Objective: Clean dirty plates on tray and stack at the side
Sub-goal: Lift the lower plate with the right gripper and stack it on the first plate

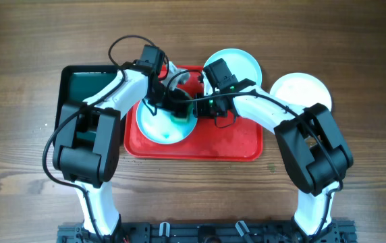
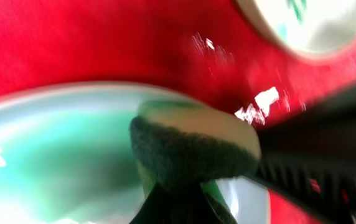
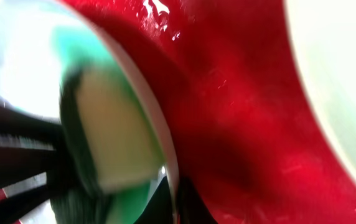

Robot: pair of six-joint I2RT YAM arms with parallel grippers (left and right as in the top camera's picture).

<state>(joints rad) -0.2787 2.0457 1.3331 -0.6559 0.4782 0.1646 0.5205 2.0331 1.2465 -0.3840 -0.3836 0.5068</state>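
Observation:
The turquoise plate in my right gripper goes up and across to the right in the overhead view next, then down atop the white plate (image 1: 302, 91), where I release it.
A pale turquoise plate (image 1: 160, 127) lies on the left of the red tray (image 1: 227, 145). My left gripper (image 1: 174, 104) is shut on a green-and-yellow sponge (image 1: 179, 115) that presses on this plate. In the left wrist view the sponge (image 2: 190, 146) sits on the plate (image 2: 53, 155), above the jaws (image 2: 184, 208). My right gripper (image 1: 200, 106) is shut on the plate's right rim (image 3: 162, 146); its jaws (image 3: 181, 199) straddle the rim, with the sponge (image 3: 112, 137) beside them. A second turquoise plate (image 1: 241, 64) lies at the tray's far edge. A white plate (image 1: 302, 91) lies on the table to the right.
A smaller dark tray (image 1: 85, 84) lies left of the red tray, under my left arm. The red tray's right half (image 3: 240, 106) is wet and shiny. The second plate shows at the top right of the left wrist view (image 2: 318, 25). Wooden table all round.

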